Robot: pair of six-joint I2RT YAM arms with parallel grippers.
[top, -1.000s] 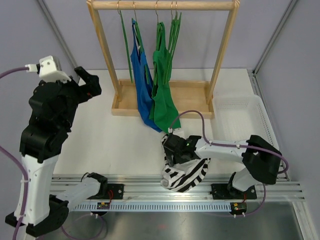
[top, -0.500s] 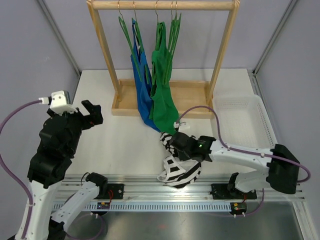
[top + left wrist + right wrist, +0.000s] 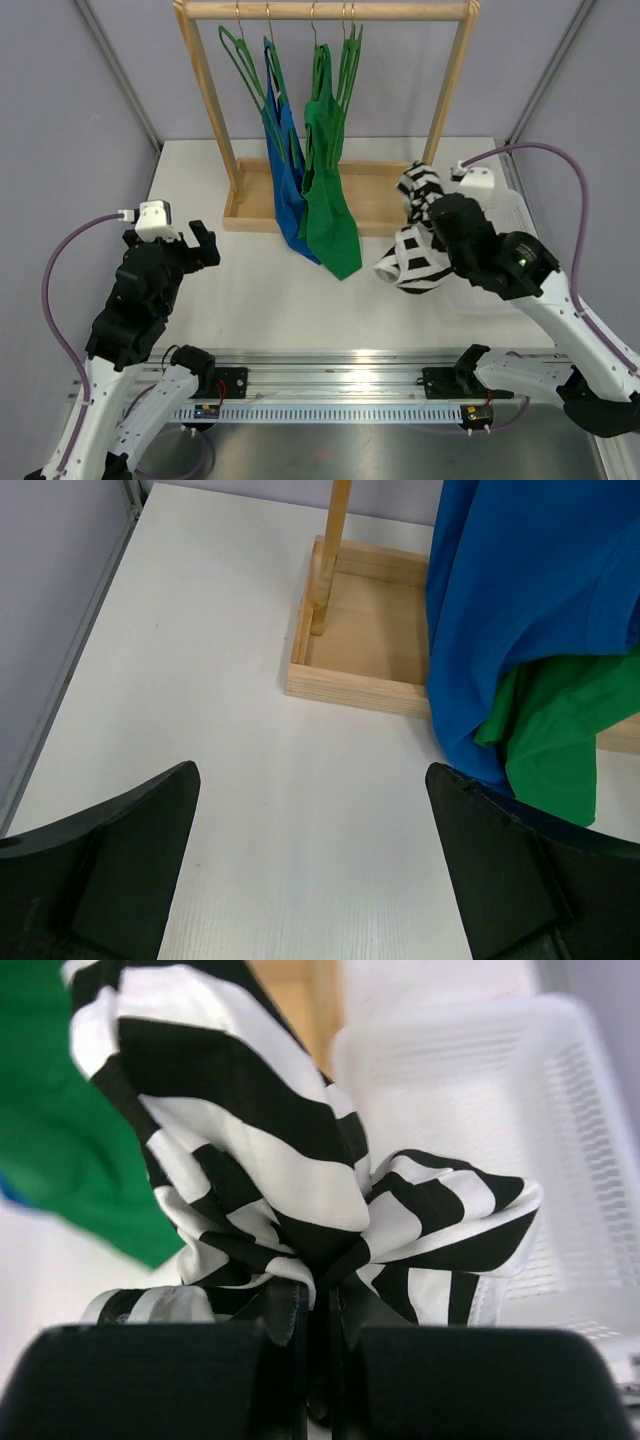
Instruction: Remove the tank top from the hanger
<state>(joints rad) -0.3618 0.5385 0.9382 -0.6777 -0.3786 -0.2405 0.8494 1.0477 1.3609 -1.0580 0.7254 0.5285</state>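
Observation:
I will next move my right gripper to its right in the top view, over the white mesh basket [image 3: 507, 215] below it. Then I will go down and let go of the tank top.
A black-and-white striped tank top [image 3: 412, 258] hangs bunched in the air at the right, off the table. My right gripper [image 3: 432, 215] is shut on it; in the right wrist view the cloth [image 3: 290, 1160] is pinched between the closed fingers of the gripper [image 3: 325, 1310]. An empty green hanger [image 3: 238, 60] hangs at the left end of the wooden rack [image 3: 325, 10]. My left gripper [image 3: 200, 245] stands open over the bare table at the left, holding nothing, and the left wrist view shows the gripper [image 3: 310, 780] with its fingers wide apart.
A blue top [image 3: 285, 170] and a green top [image 3: 325, 190] hang on hangers from the rack, reaching past its wooden base tray [image 3: 385, 190]. A white mesh basket [image 3: 560, 1090] stands at the right, just behind the held cloth.
My right gripper shut on the striped tank top at the table's front and carried it up and to the right, beside the basket. The left arm came down and nearer.

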